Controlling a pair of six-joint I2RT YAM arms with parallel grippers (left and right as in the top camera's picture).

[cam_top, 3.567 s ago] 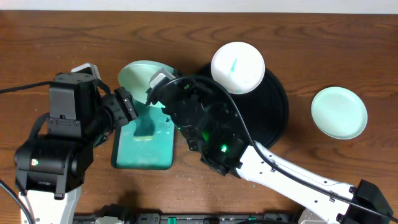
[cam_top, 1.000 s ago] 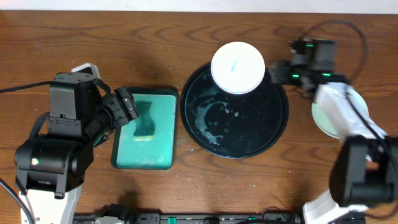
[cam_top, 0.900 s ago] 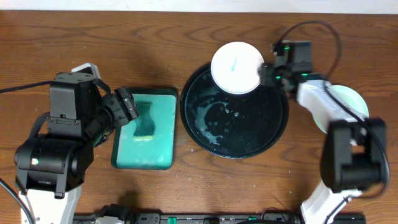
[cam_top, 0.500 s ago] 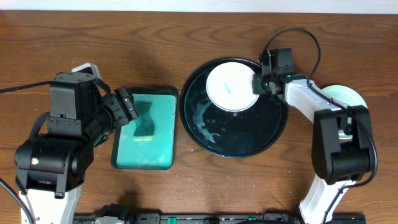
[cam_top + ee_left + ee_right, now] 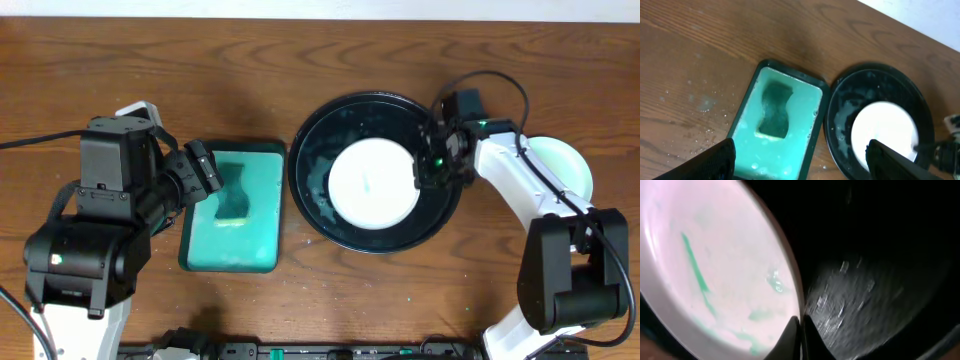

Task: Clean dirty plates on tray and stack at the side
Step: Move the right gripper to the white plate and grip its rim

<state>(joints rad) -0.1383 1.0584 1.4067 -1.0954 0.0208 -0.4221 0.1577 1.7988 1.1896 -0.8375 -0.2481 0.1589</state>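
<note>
The sponge in the teal tray lies in the soapy water below my left gripper's fingers. My left gripper will move down open into the teal tray (image 5: 810, 135) onto the middle of the sponge (image 5: 775, 110).
A white plate (image 5: 372, 184) with a teal streak lies inside the black tray (image 5: 330, 145), near its centre. My right gripper (image 5: 424, 172) is shut on this plate's right rim; the right wrist view shows the fingers (image 5: 800, 330) pinched on the rim of the streaked plate (image 5: 715, 275) over the wet tray floor (image 5: 875, 280). A pale green plate (image 5: 565, 170) lies on the table right of the tray, partly hidden by the right arm. My left gripper (image 5: 800, 160) is open and empty above the teal tray (image 5: 810, 135); the plate (image 5: 885, 132) and black tray (image 5: 840, 105) show there too.
A teal rectangular tray (image 5: 262, 225) with soapy water and a sponge (image 5: 233, 200) sits left of the black tray. Water smears lie on the black tray's left floor (image 5: 320, 190). The left arm body (image 5: 95, 220) stands at the table's left.
The right arm swung from the left side to the right, took hold of the white plate at the tray's far rim and dragged it down into the tray. The left arm stayed still.
</note>
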